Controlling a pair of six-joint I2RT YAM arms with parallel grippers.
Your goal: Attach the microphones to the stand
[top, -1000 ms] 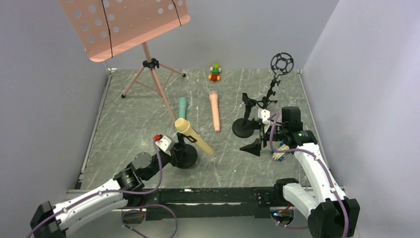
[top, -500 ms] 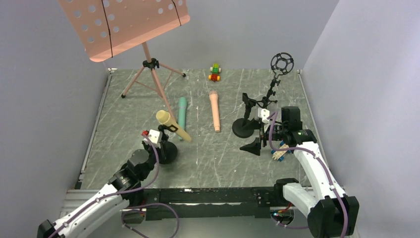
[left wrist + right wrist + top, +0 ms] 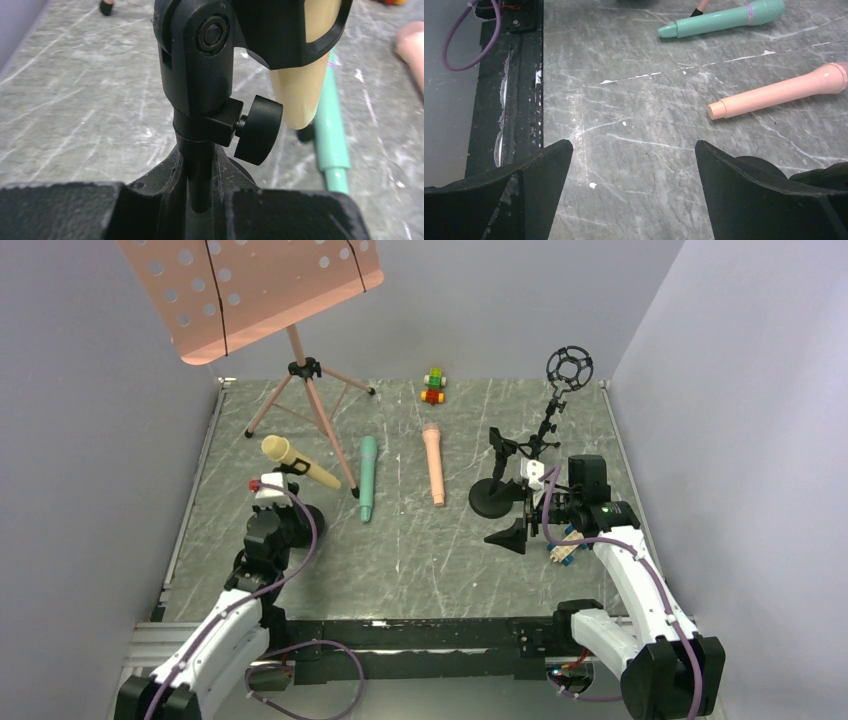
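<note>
My left gripper shifts outward toward the bare tabletop before the pink tripod (image 3: 122,95) next and releases the post (image 3: 200,165), as the yellow microphone already sits in its clip.
My left gripper (image 3: 288,512) is shut on the post of a small black microphone stand (image 3: 305,518) at the table's left. The pale yellow microphone (image 3: 298,462) sits in its clip, tilted, head up and to the left. In the left wrist view the post (image 3: 200,165) stands between my fingers (image 3: 60,212), with the yellow microphone (image 3: 300,85) in the clip above. The teal-green microphone (image 3: 367,478) and the salmon pink microphone (image 3: 433,464) lie flat mid-table. My right gripper (image 3: 520,520) is open and empty beside a second black stand (image 3: 492,498); it shows over bare table in its wrist view (image 3: 634,170).
A pink music stand (image 3: 310,390) on a tripod stands at the back left, close to the yellow microphone. A toy-brick car (image 3: 433,386) sits at the back, another (image 3: 563,550) by my right wrist. The second stand carries a ring mount (image 3: 569,367). Grey walls enclose the table.
My left arm has carried the small stand with the yellow microphone from the near middle to the left side of the table, uncovering the teal microphone. The right arm has not moved.
</note>
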